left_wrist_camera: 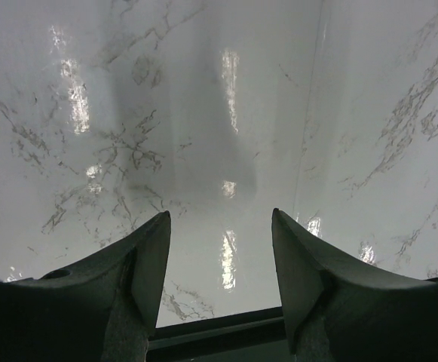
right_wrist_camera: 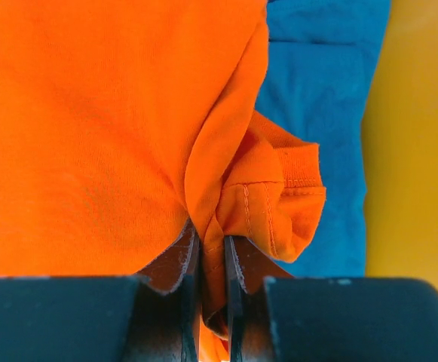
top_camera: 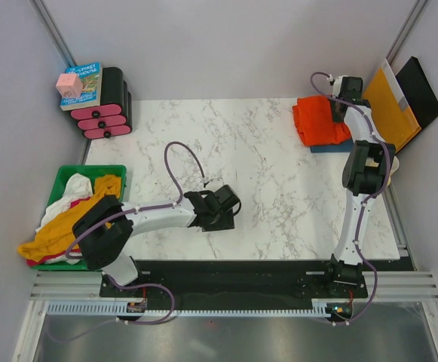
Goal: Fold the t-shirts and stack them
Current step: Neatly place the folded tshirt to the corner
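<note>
The orange-red t-shirt hangs over the teal-blue one on the side away from the orange-yellow envelope, so my right gripper will next pull the fold toward that envelope and then open.
The orange-red t-shirt (top_camera: 318,121) lies folded on the teal-blue t-shirt (top_camera: 330,147) at the table's far right. My right gripper (top_camera: 338,108) is at the shirt's right edge, shut on a fold of the orange-red t-shirt (right_wrist_camera: 90,121). In the right wrist view the hem bunches between the jaws, and the teal-blue t-shirt (right_wrist_camera: 317,98) shows underneath. My left gripper (top_camera: 230,205) is open and empty low over the marble table (top_camera: 226,143), near its front middle. In the left wrist view its fingers (left_wrist_camera: 147,264) frame only bare marble.
A green bin (top_camera: 60,185) with mustard-yellow and white garments stands at the left edge. A book, a pink cube and black-and-pink blocks (top_camera: 105,105) are at the far left. An orange-yellow envelope (top_camera: 390,105) and a black board lean to the right of the shirts.
</note>
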Robot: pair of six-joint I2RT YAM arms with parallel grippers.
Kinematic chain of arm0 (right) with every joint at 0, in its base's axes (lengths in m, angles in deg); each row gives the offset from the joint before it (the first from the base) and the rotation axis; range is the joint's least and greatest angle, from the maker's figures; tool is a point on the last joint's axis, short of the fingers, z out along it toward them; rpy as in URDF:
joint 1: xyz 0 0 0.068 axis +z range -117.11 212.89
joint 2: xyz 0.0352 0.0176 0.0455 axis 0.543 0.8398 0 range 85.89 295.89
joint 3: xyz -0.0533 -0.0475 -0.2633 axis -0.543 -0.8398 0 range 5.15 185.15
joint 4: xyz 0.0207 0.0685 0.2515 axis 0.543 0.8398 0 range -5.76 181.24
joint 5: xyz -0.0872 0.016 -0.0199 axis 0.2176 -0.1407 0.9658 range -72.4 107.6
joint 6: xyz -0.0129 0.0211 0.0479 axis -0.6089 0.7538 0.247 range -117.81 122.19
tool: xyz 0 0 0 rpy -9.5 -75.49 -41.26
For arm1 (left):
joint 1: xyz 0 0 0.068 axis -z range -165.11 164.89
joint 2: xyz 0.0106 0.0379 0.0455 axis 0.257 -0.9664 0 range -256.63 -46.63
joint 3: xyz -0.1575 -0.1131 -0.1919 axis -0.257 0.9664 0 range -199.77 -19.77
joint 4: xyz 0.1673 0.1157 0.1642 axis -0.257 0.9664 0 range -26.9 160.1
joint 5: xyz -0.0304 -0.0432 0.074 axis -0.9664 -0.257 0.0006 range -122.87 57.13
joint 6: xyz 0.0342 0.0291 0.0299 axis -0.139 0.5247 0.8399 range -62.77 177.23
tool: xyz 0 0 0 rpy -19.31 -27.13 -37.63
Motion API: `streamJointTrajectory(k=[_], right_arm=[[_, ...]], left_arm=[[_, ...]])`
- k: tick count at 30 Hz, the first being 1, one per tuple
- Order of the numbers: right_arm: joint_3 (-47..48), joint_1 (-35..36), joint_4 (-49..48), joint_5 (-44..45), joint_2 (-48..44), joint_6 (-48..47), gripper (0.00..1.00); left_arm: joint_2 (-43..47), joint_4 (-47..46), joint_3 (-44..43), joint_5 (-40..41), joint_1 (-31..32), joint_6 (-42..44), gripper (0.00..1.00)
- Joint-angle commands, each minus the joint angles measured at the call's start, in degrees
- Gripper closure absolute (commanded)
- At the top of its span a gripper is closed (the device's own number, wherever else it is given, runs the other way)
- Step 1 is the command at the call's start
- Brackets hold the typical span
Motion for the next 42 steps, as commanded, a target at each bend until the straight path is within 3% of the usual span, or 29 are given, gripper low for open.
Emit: streamJointTrajectory(k=[1, 14, 27, 28, 30, 31, 32, 34, 36, 37, 39, 42], right_arm=[[0.63, -0.96, -4.21, 1.74, -3.75, -0.08, 1.0], [-2.53, -4.47, -8.95, 2.45, -7.08, 0.71, 1.0], [-3.05, -5.0, -8.43, 3.93, -0.67, 0.79, 1.0], [-3.05, -5.0, -8.43, 4.03, -0.41, 1.14, 0.97], [-3.58, -5.0, -8.51, 3.42, -0.41, 1.93, 0.75], [-4.02, -5.0, -8.86, 3.24, -1.28, 2.29, 0.58], [-4.54, -5.09, -10.0, 2.63, -1.81, 2.55, 0.49], [-5.51, -5.09, -10.62, 0.61, -3.73, 3.34, 0.31], [-5.78, -5.09, -11.24, -0.62, -5.15, 4.65, 0.21], [-5.69, -5.09, -11.41, -2.63, -6.55, 5.1, 0.1], [-5.95, -5.0, -11.24, -5.28, -8.39, 6.33, 0.03], [-7.01, -5.0, -10.54, -12.3, -13.48, 8.96, 0.02]], left_arm=[[-2.2, -0.06, -4.02, 0.46, 0.73, -1.66, 0.37], [-3.7, 0.11, -4.99, 0.19, 1.35, -1.66, 0.37], [-5.28, 0.2, -6.75, -0.42, 2.31, -1.48, 0.37], [-5.37, 0.29, -6.75, -0.6, 2.57, -1.39, 0.37], [-5.55, 0.2, -7.01, -0.51, 2.84, -1.39, 0.36], [-5.63, 0.2, -7.1, -0.42, 3.19, -1.31, 0.35], [-5.72, 0.2, -7.28, -0.07, 3.37, -1.31, 0.35], [-5.98, 0.2, -8.07, 0.1, 3.8, -0.87, 0.33], [-6.33, 0.2, -8.94, 0.46, 3.89, -0.34, 0.32], [-6.42, 0.2, -9.3, 0.63, 3.98, -0.17, 0.32], [-6.78, 0.29, -10.17, 0.98, 3.98, 0.1, 0.31], [-7.04, 0.2, -10.79, 1.16, 4.25, 0.36, 0.31]])
